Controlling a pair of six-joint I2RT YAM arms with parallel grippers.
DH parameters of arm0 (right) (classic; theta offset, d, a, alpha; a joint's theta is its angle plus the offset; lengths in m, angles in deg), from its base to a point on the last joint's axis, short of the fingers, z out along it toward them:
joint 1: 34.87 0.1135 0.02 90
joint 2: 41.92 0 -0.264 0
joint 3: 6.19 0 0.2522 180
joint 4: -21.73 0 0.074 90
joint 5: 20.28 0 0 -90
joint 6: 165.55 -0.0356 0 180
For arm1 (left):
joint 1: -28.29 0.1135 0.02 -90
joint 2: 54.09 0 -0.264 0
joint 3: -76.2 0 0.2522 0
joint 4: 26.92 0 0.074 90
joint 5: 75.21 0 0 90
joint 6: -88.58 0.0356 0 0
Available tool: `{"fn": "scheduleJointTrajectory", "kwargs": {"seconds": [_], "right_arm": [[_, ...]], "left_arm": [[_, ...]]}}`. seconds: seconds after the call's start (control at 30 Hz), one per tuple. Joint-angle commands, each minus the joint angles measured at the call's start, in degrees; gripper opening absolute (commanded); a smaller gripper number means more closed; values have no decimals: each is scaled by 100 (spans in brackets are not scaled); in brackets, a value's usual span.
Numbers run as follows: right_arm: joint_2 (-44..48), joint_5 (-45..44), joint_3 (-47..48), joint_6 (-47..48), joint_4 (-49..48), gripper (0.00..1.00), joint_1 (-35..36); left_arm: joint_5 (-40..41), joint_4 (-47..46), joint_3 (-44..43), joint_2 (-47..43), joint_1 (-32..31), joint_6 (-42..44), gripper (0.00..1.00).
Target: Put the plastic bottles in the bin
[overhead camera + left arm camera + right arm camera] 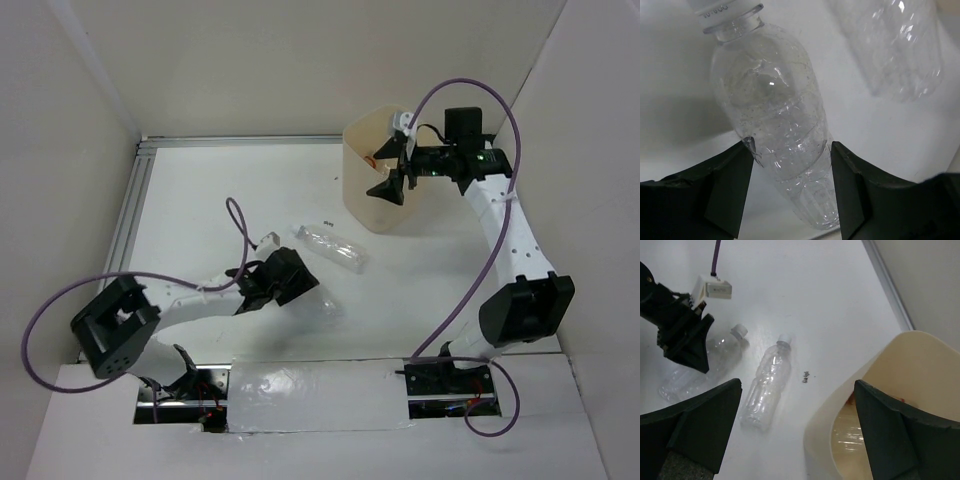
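Note:
My left gripper lifts the bottle high next and swings outward over the bin's rim.
A clear plastic bottle [775, 115] with a white cap lies on the white table between the fingers of my left gripper [790, 150]. Both fingertips press against its sides. From above, that gripper [288, 276] covers the bottle's middle, and the bottle's base [326, 306] pokes out to the right. A second clear bottle [330, 248] [765, 385] lies free just beyond it. My right gripper [390, 170] [796, 390] hangs wide open and empty over the near rim of the cream bin [385, 205] [840, 405]. Clear plastic glints inside the bin [852, 432].
An aluminium rail [130, 220] runs along the table's left and far edges, with white walls close behind. A small dark mark [806, 376] sits on the table between the free bottle and the bin. A white panel [320, 395] covers the near edge between the arm bases.

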Motion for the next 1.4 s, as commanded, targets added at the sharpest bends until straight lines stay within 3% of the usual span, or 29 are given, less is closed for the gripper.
{"fn": "scheduleJointTrajectory", "kwargs": {"seconds": [0.0,0.1,0.2,0.3,0.33,0.37,0.47,0.57,0.6,0.77,0.97,1.03,1.07,1.1,1.13,1.23,1.37], "right_arm": [[51,-212,68,532,859,100,298],[437,-554,-642,611,588,98,517],[692,-670,-1048,612,342,91,571],[964,-670,-1487,533,-19,53,510],[1044,-670,-1714,437,-220,22,440],[1140,-844,-1839,315,-405,12,439],[1781,-1649,-2576,-484,-1625,0,229],[2564,-2809,-3322,-1119,-2837,1,115],[2670,-2884,-3403,-963,-2841,6,114],[2723,-2420,-3483,-680,-1613,14,-342],[3338,-2199,-4229,-680,-1435,18,-422],[3487,-2199,-4283,-680,-1382,31,-422],[3488,-2199,-4283,-680,-1382,42,-422],[3549,-2268,-4335,-680,-1382,60,-422],[3550,-2269,-4336,-680,-1382,66,-474],[3602,-2269,-4397,-557,-1382,81,-475],[3550,-2269,-4450,-557,-1382,85,-475]], "left_arm": [[37,933,288,-999,-191,431,8],[335,1504,342,-2271,-428,817,2],[503,1567,132,-2835,-429,1169,1],[819,1199,-385,-3023,-324,1740,0],[820,1085,-562,-2945,-245,1863,0],[820,962,-755,-2857,-148,1995,0],[873,409,-1511,-2401,221,2400,0],[646,-426,-2144,-1822,677,2690,0],[453,-576,-2363,-1610,905,2691,0],[-68,-1323,-4480,-3,1171,3050,0],[-384,-1324,-7459,2342,1285,3323,0],[-314,-914,-8494,2889,1215,3516,0],[-314,-815,-8744,3127,1154,3595,3],[-235,-754,-8894,3486,1153,3683,7],[-235,-753,-8965,3594,1084,3815,9],[-235,-823,-8966,3885,1022,3868,20],[-375,-771,-8905,4017,1021,3930,42]]}}
